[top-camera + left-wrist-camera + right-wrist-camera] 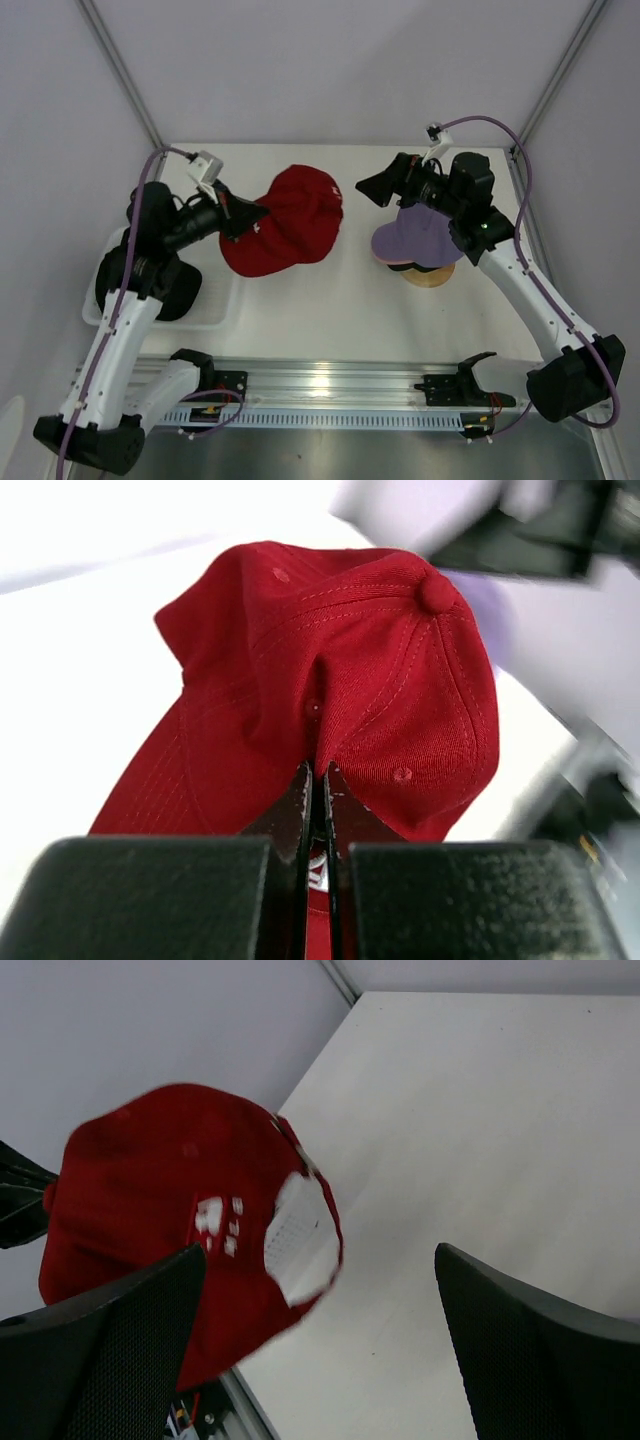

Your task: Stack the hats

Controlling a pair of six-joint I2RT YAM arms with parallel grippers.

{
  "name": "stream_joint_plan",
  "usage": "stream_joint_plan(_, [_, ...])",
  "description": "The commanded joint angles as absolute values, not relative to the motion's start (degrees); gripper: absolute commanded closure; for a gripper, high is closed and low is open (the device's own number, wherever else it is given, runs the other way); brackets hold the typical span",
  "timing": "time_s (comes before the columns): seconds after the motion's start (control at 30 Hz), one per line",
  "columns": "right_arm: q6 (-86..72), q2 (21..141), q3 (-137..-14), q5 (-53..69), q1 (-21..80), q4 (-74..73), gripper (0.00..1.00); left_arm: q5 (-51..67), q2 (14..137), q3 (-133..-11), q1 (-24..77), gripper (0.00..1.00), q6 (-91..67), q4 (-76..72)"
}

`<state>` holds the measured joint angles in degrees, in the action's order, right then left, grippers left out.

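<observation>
My right gripper draws back next, tilts its fingers down and closes on the free-hanging edge of the red hat's rear strap (pixel 339 202) (pixel 326 1198), opposite my left gripper.
A red hat (pixel 290 222) hangs over the middle of the table, its crown fabric pinched by my left gripper (pixel 248 218). In the left wrist view the jaws are shut on a fold of this red hat (pixel 340 670), meeting on the crown near its top button. A lavender hat (pixel 415 238) sits on top of the pile on the wooden stand (pixel 430 276) at the right. My right gripper (pixel 372 190) hovers open to the left of that pile. The right wrist view shows the right gripper (pixel 320 1252) wide open and empty, facing the red hat (pixel 150 1200).
A white mesh basket (pixel 215 305) lies at the left edge of the table with a dark shape (pixel 180 295) in it, partly under my left arm. White enclosure walls stand behind and to both sides. An aluminium rail (pixel 330 385) runs along the near edge.
</observation>
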<state>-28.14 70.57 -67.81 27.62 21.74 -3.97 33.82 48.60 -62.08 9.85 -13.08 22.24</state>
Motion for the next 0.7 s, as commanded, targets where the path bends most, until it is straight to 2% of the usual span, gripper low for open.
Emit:
stream_joint_plan(0.0, [-29.4, 68.4, -68.0, 28.5, 22.3, -1.7, 0.01, 48.9, 53.5, -65.5, 13.9, 0.99, -9.1, 12.0])
stream_joint_plan(0.2, [-29.1, 62.9, -63.6, 25.0, 22.3, -2.8, 0.01, 54.1, 58.4, -67.5, 15.9, 0.99, -14.8, 0.4])
stream_joint_plan(0.67, [-27.0, 54.6, -60.5, 9.7, 21.7, -15.5, 0.13, 50.2, 61.3, -70.8, 18.6, 0.99, -14.5, 0.4])
